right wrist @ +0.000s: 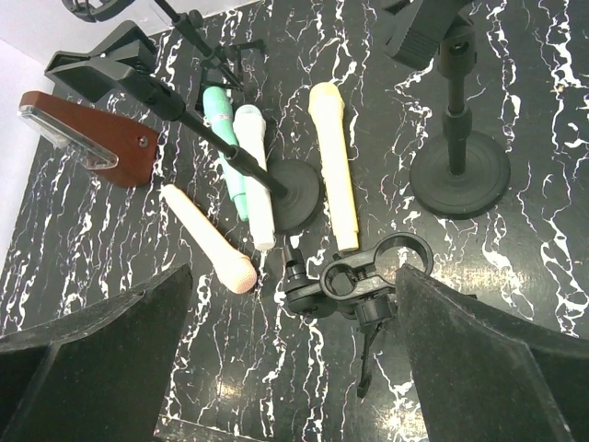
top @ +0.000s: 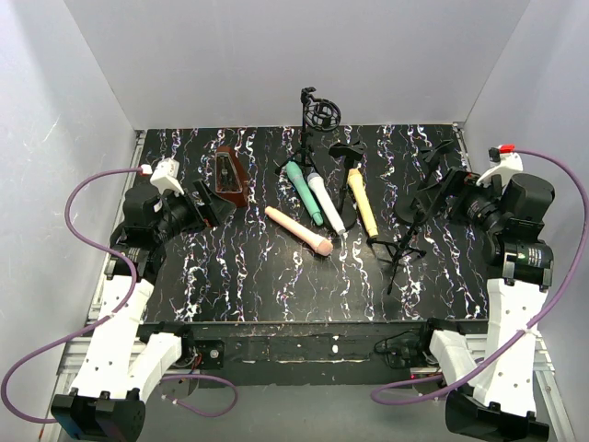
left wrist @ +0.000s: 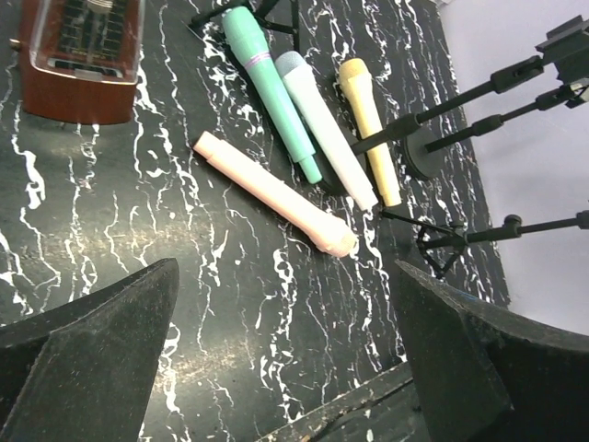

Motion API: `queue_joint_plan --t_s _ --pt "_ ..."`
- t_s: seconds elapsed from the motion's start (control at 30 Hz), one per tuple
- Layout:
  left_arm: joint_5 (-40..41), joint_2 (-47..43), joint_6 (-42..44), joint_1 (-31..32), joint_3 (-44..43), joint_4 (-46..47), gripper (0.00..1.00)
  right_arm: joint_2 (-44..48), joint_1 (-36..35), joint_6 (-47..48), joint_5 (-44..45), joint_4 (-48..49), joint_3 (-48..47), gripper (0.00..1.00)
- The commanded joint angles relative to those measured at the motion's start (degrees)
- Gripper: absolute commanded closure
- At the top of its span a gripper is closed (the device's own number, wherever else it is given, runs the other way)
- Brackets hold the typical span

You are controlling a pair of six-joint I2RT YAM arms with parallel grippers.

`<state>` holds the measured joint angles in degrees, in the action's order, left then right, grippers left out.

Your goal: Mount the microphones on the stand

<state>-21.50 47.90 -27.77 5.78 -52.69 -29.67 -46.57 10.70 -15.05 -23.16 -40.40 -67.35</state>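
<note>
My left gripper goes to the right in the top view and down onto the pink microphone's handle next, because it lies loose with bare table around it.
Four microphones lie loose in the middle of the marbled black table: a teal one [top: 302, 191], a white one [top: 327, 204], a yellow one [top: 363, 203] and a peach-pink one [top: 298, 230]. Black stands are around them: a tripod with a ring mount [top: 319, 115] at the back, and a small tripod stand [top: 400, 249] with a double clip [right wrist: 368, 272]. My left gripper [top: 216, 204] hovers open to the left of the pink microphone [left wrist: 271, 193]. My right gripper [top: 437, 193] hovers open at the right, above the clip, holding nothing.
A brown triangular metronome [top: 227, 173] stands at the back left. Two round-based desk stands [right wrist: 458, 170] [right wrist: 294, 193] sit among the microphones, one boom crossing the white microphone [right wrist: 255, 175]. White walls enclose the table on three sides.
</note>
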Motion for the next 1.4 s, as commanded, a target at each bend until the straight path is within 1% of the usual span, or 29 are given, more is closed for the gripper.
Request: queue_joint_plan --t_s 0.0,0.1,0.23,0.3,0.4,0.47,0.5,0.53,0.57,0.67,0.73,0.87,0.97,1.03,1.13,1.37 --pt "-3.90 0.09 -2.90 0.28 -1.63 -0.48 0.02 -0.45 -0.15 0.37 -0.22 0.59 -3.66 0.02" --pt "-5.04 0.35 -4.57 0.28 -0.67 -0.56 0.02 -1.07 -0.15 3.44 -2.41 0.76 -4.10 0.02" --pt "-5.75 0.70 -5.63 0.28 0.48 -1.18 0.02 -1.16 -0.15 9.84 -7.76 0.76 -4.63 0.02" --pt "-6.10 0.97 -6.07 0.37 0.74 -1.35 0.02 -1.33 -0.15 14.76 -13.02 -0.20 -4.89 0.02" --pt "-6.80 1.84 -7.47 0.98 1.01 -1.35 0.02 -1.95 -0.15 26.79 -23.31 -4.75 -5.86 0.02" --pt "-5.85 2.90 -7.74 2.73 0.92 -1.35 0.02 -2.39 -0.15 32.43 -27.27 -8.45 -7.35 0.02" --pt "-3.92 3.42 -7.83 4.48 0.74 -1.53 0.02 -2.56 -0.24 35.15 -28.60 -10.55 -7.96 0.02" --pt "-0.25 3.95 -7.91 6.68 0.39 -2.14 0.02 -2.74 -0.24 37.96 -30.09 -12.49 -8.32 0.02" --pt "2.75 4.83 -8.09 10.35 0.04 -2.75 0.02 -2.83 -0.24 38.94 -31.15 -13.20 -8.50 0.02" --pt "13.11 8.60 -9.84 18.80 -0.66 -4.51 0.02 -3.44 -0.33 39.65 -33.96 -13.39 -7.97 0.02" --pt "18.92 11.85 -11.42 23.20 -1.36 -4.96 0.02 -4.14 -0.33 39.74 -35.28 -13.21 -7.71 0.02" --pt "27.19 20.28 -16.25 28.49 -3.12 -5.22 0.02 -4.41 -0.42 39.92 -36.52 -12.86 -6.83 0.02" --pt "32.64 26.43 -20.91 32.35 -5.49 -3.73 0.02 -4.15 -0.59 39.48 -37.13 -12.25 -5.69 0.02" --pt "35.81 30.22 -23.81 34.20 -6.90 -2.51 0.02 -3.71 -0.59 38.70 -37.57 -11.28 -4.81 0.02" --pt "38.28 36.55 -27.50 35.61 -9.01 0.31 0.02 -3.36 -0.59 37.90 -37.84 -10.31 -3.75 0.02" --pt "41.09 49.12 -33.39 36.14 -15.51 1.02 0.02 -2.57 -0.59 37.37 -38.02 -9.70 -2.70 0.02"
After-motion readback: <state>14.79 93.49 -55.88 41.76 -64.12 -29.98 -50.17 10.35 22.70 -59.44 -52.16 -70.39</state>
